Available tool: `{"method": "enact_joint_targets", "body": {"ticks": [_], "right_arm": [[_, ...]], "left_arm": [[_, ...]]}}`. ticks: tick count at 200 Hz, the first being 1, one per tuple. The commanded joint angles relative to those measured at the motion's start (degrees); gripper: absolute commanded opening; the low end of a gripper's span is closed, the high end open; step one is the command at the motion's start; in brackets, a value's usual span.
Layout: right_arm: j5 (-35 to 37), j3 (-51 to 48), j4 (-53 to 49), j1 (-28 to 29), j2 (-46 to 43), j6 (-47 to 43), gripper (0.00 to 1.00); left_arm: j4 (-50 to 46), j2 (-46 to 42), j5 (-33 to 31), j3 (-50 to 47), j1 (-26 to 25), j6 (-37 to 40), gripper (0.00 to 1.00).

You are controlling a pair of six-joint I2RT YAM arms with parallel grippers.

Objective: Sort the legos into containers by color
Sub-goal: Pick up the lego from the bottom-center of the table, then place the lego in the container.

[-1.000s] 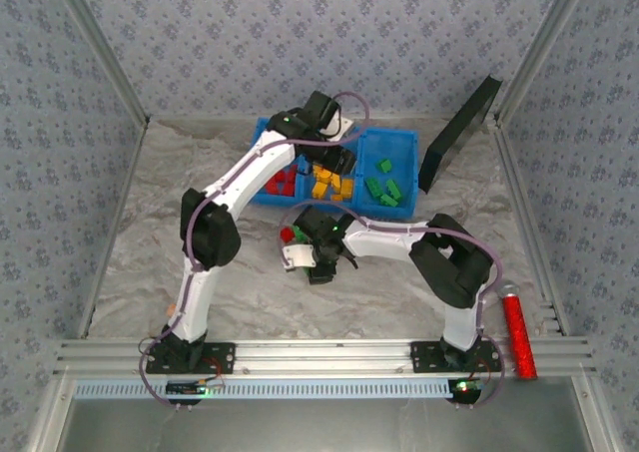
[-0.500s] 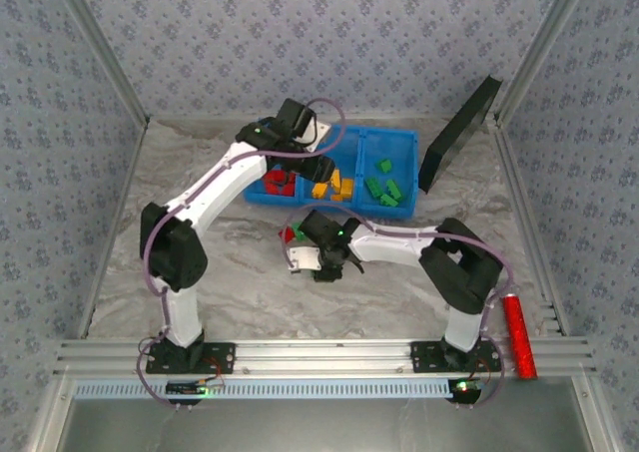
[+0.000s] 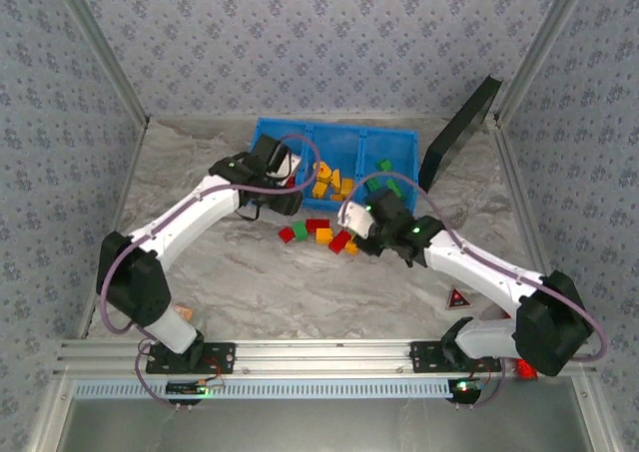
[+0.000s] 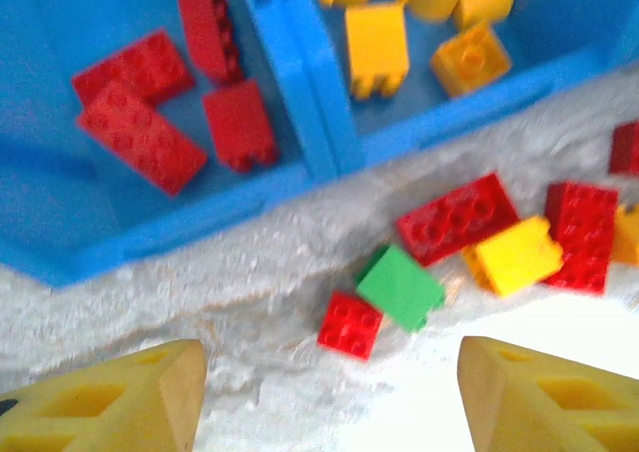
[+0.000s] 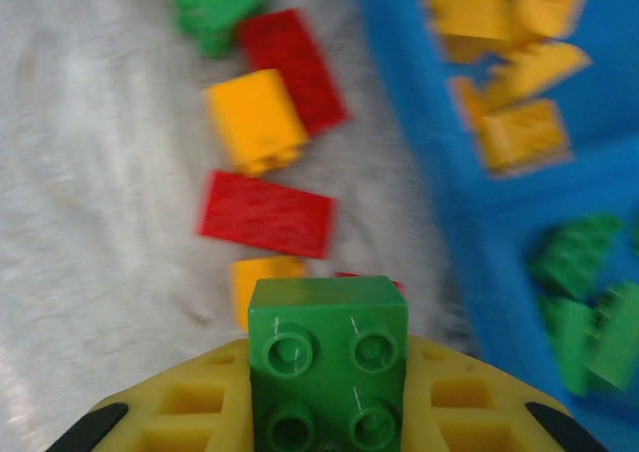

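Observation:
My right gripper needs to move outward over the bin's front side next and release the lego in the section of the bin beside the black panel [image 5: 587, 280], as green legos already lie there.
The blue bin [image 3: 334, 128] has three compartments holding red [image 4: 140, 123], yellow [image 4: 377, 43] and green legos [image 5: 589, 302]. Loose legos lie on the table in front of it: a small red one [image 4: 350, 325], a green one [image 4: 401, 286], a long red one [image 4: 457, 217] and a yellow one [image 4: 517, 255]. My left gripper [image 4: 329, 402] [image 3: 283, 201] hangs open over the table just in front of the bin, nothing between its fingers. My right gripper [image 5: 327, 412] [image 3: 354, 227] is shut on a green lego [image 5: 327, 357], above the loose pile and beside the bin's front wall [image 5: 419, 173].
A black flat panel [image 3: 459, 133] leans at the bin's right end. A red triangular marker [image 3: 457, 298] lies on the table near the right arm. A red cylinder [image 3: 524, 370] peeks out at the right arm's base. Metal frame rails border the table.
My left arm has drawn back from over the bin to the table in front of it, jaws wider. My right gripper has shut on the green lego and moved right, toward the bin.

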Motion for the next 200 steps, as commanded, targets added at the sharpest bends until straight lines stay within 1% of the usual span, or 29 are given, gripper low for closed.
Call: {"method": "enact_joint_targets", "body": {"ticks": [1, 25, 34, 69, 117, 144, 147, 200], "right_arm": [[2.5, 0.71, 4.58, -4.99, -1.57, 5.45, 0.17], [3.88, 2.98, 8.23, -9.88, 0.57, 8.22, 0.17], [4.06, 4.27, 8.88, -11.3, 2.08, 9.02, 0.17], [4.52, 9.92, 8.67, -14.82, 8.64, 11.58, 0.17], [5.79, 16.56, 7.41, -17.07, 16.57, 13.92, 0.19], [4.77, 18.71, 7.6, -18.41, 20.44, 15.8, 0.2], [4.77, 20.55, 7.54, -18.56, 20.9, 15.92, 0.2], [4.95, 26.1, 5.52, -19.0, 27.75, 16.64, 0.23]], "left_arm": [[2.16, -4.16, -2.26, -4.38, 0.33, 0.29, 0.68], [3.56, -6.03, -2.09, -9.07, 0.29, -0.88, 0.68], [6.12, -6.41, -1.59, -10.91, 0.36, -0.94, 0.68], [9.9, -6.63, -0.68, -15.75, 0.09, 0.02, 0.68], [14.51, -6.02, 1.74, -19.29, -0.83, 1.05, 0.69], [16.03, -4.93, 1.82, -20.56, -1.36, 2.0, 0.69], [16.12, -4.76, 1.78, -20.62, -1.41, 1.99, 0.69], [16.75, -1.25, 1.24, -21.15, -1.81, 2.29, 0.69]]}}
